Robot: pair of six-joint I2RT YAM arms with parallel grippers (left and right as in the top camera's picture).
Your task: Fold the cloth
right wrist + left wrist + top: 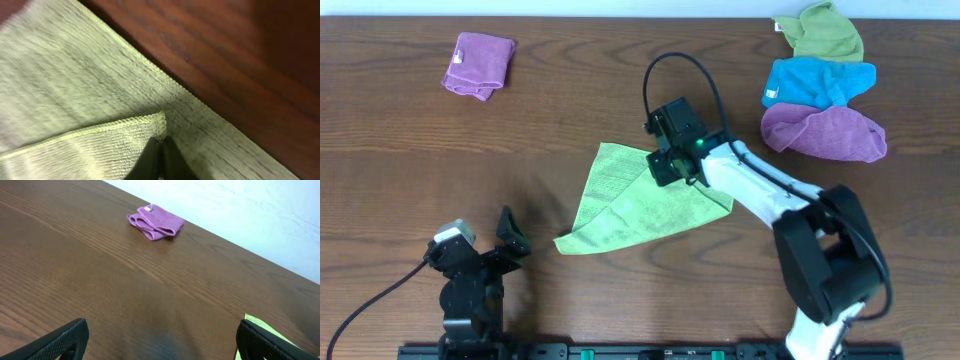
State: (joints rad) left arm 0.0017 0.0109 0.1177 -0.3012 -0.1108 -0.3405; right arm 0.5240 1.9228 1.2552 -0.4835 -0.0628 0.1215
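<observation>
My right gripper draws the cloth's corner up and back toward my base past the cloth's near edge (663, 237) next and releases it, as the folded layer lies crooked.
A light green cloth (620, 205) lies on the table's middle, partly folded over itself. My right gripper (665, 165) is low over its upper right part and is shut on a corner of the cloth (161, 120), holding that folded layer over the lower layer (75, 75). My left gripper (485, 240) is open and empty near the front left, apart from the cloth. In the left wrist view its two fingers (160, 340) frame bare table, with a cloth edge (260, 325) by the right finger.
A folded purple cloth (478, 64) lies at the back left and also shows in the left wrist view (156, 223). Green (825, 32), blue (815, 82) and purple (825, 132) cloths are piled at the back right.
</observation>
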